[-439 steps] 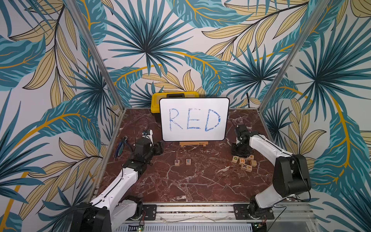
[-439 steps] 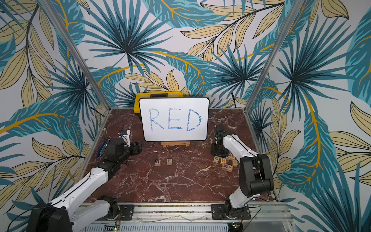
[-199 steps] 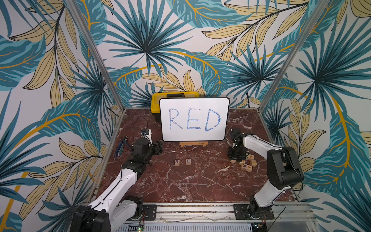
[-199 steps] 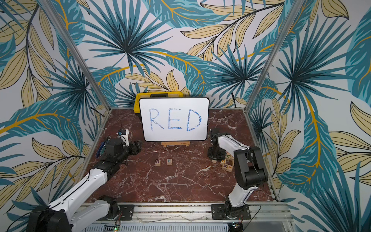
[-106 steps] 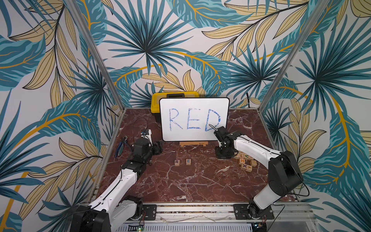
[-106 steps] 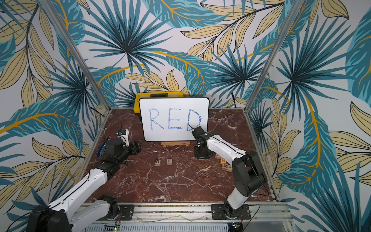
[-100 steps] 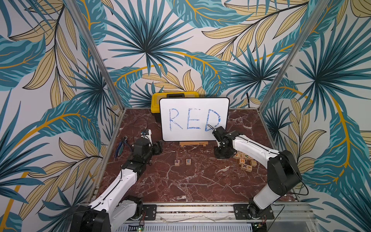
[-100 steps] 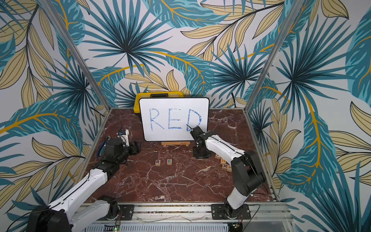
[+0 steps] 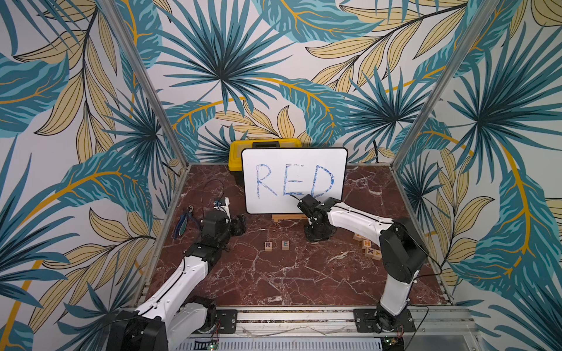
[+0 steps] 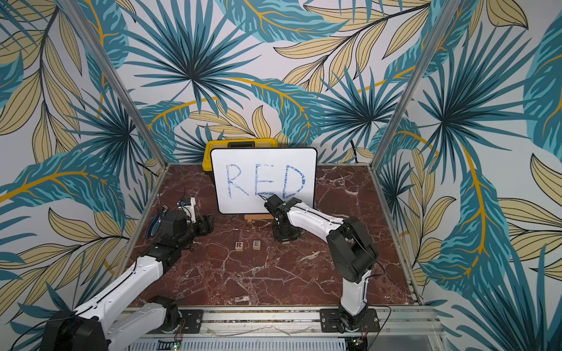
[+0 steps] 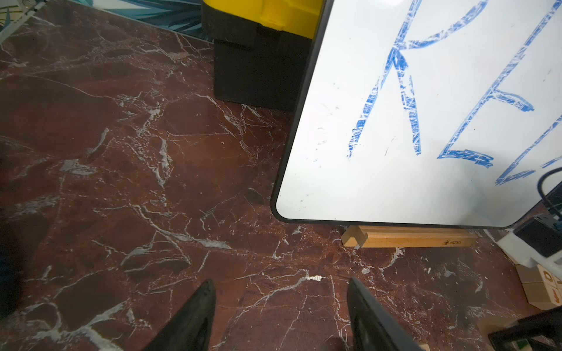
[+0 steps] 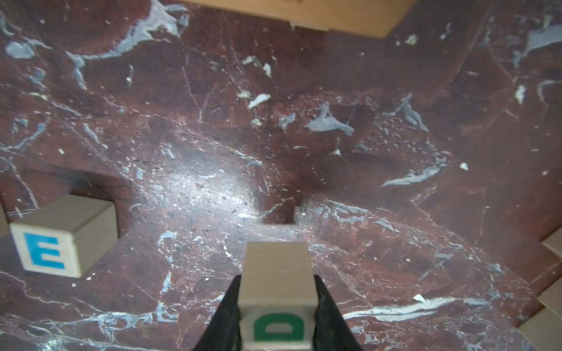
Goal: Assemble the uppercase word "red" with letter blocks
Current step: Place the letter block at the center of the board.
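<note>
My right gripper should go down and left toward the E block next to let go of the D block [image 12: 276, 270], because the bare tabletop [image 12: 202, 245] beside E is below and to the left of my gripper.
The R block [image 9: 268, 245] and the E block [image 9: 285, 244] stand side by side on the marble table, in both top views. My right gripper [image 9: 316, 238] hangs low just to the right of the E block [image 12: 60, 234]. It is shut on the D block [image 12: 276, 270], whose green letter faces the wrist camera; the right gripper [image 12: 276, 282] holds it a little above the table. In the top views the D block is hidden by the gripper. My left gripper [image 9: 241, 225] rests near the whiteboard's left corner, its fingers [image 11: 200, 304] apart and empty.
The white board [image 9: 294, 180] with blue RED leans on a wooden stand [image 9: 286, 217], in front of a yellow toolbox [image 9: 264, 146]. Several other letter cubes [image 9: 368, 246] lie at the right, behind my right arm. Blue pliers [image 9: 182, 223] lie at the left edge.
My right arm has swung left from the cube pile to the middle, carrying the D block to just right of the E block. The left arm has not moved.
</note>
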Motion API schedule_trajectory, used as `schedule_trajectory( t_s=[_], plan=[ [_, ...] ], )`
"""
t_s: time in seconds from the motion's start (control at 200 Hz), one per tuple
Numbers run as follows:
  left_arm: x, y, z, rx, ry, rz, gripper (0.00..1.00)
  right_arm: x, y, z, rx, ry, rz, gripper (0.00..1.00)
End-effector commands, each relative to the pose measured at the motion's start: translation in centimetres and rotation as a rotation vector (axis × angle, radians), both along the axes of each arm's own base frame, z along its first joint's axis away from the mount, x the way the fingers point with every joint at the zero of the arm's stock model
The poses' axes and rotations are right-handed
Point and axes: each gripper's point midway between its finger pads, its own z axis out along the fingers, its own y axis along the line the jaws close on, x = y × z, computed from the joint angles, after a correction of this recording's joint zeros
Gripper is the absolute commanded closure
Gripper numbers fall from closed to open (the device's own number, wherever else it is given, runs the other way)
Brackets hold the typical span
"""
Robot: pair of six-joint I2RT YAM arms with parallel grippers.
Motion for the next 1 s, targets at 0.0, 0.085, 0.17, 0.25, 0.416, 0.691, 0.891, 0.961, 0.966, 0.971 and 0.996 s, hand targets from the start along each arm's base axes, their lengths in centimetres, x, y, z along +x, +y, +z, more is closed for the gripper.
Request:
schedule_trajectory(
  t_s=[0.0,0.085,0.17,0.25,0.416,0.691,0.891,0.961,0.966,0.971,0.996],
  plan=[
    [-0.4,0.6,-0.5,-0.002,-0.003,0.02,0.31,-0.5,0.2,-0.6,-0.049,0.019,-0.017,0.75],
    [-0.4,0.6,-0.5,-0.003,-0.004,0.02,0.31,-0.4,0.8,-0.9,-0.055,0.021,-0.018,0.75],
    [-0.4,0.6,-0.4,-0.004,-0.006,0.02,0.31,-0.5,1.0,-1.3,-0.064,0.025,-0.019,0.75],
    [-0.4,0.7,-0.3,-0.006,-0.008,0.02,0.31,-0.7,1.3,-1.5,-0.072,0.027,-0.018,0.75],
    [-0.4,0.6,-0.4,-0.008,-0.005,0.018,0.31,-1.1,2.2,-1.8,-0.063,0.027,-0.017,0.75],
    [-0.4,0.6,-0.3,-0.009,-0.009,0.018,0.31,-1.4,3.3,-2.1,-0.055,0.027,-0.035,0.75],
    [-0.5,0.6,-0.4,-0.01,-0.005,0.016,0.31,-1.9,3.4,-2.5,-0.071,0.027,-0.066,0.75],
    [-0.5,0.6,-0.4,-0.011,-0.005,0.015,0.31,-2.1,3.4,-2.7,-0.072,0.03,-0.076,0.75],
    [-0.5,0.6,-0.5,-0.011,-0.003,0.014,0.31,-2.1,3.5,-2.7,-0.073,0.03,-0.076,0.74],
    [-0.5,0.6,-0.5,-0.012,-0.003,0.015,0.31,-2.1,3.4,-2.7,-0.073,0.03,-0.077,0.75],
    [-0.5,0.6,-0.5,-0.011,-0.004,0.014,0.31,-2.1,3.5,-2.8,-0.073,0.03,-0.079,0.74]
  ],
)
